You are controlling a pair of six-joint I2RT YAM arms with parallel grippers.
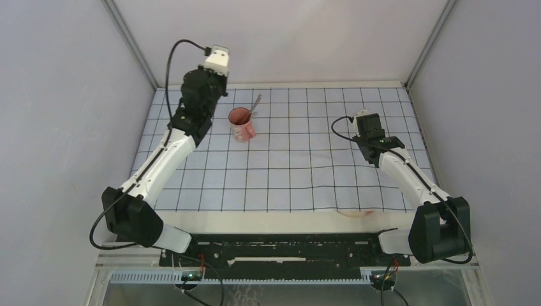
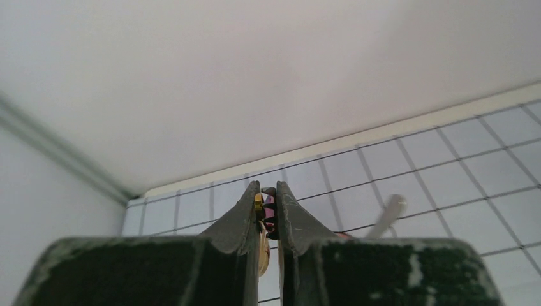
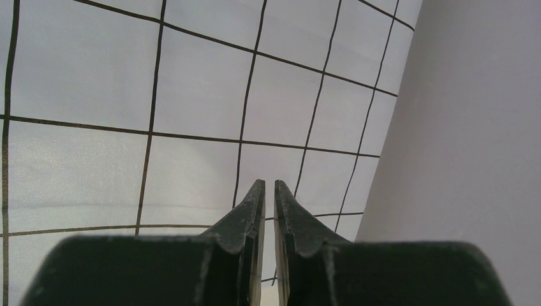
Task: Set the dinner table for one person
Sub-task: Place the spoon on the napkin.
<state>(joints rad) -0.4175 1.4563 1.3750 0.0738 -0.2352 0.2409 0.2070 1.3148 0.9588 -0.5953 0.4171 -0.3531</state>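
Observation:
My left gripper is going to move down and back next, to the bare cloth beside the cup, and let go there.
A pink cup (image 1: 242, 124) with a metal spoon (image 1: 255, 105) standing in it sits on the pale-blue gridded cloth (image 1: 287, 166) at the back left. The cloth covers most of the cream-white dinner table (image 1: 268, 220). My left gripper (image 2: 268, 188) is shut on a small yellow and purple-pink thing; I cannot tell what it is. The gripper is raised just left of the cup, and in the top view its wrist (image 1: 203, 83) hides the fingers. The spoon handle (image 2: 389, 213) shows blurred to its right. My right gripper (image 3: 268, 185) is shut and empty above the cloth, at the right in the top view (image 1: 360, 121).
Grey walls close in the left, back and right sides. The right wall (image 3: 472, 127) stands near the right gripper. A thin pinkish-orange streak (image 1: 354, 213) lies at the cloth's front edge. The arm bases and a black rail (image 1: 281, 248) line the near edge.

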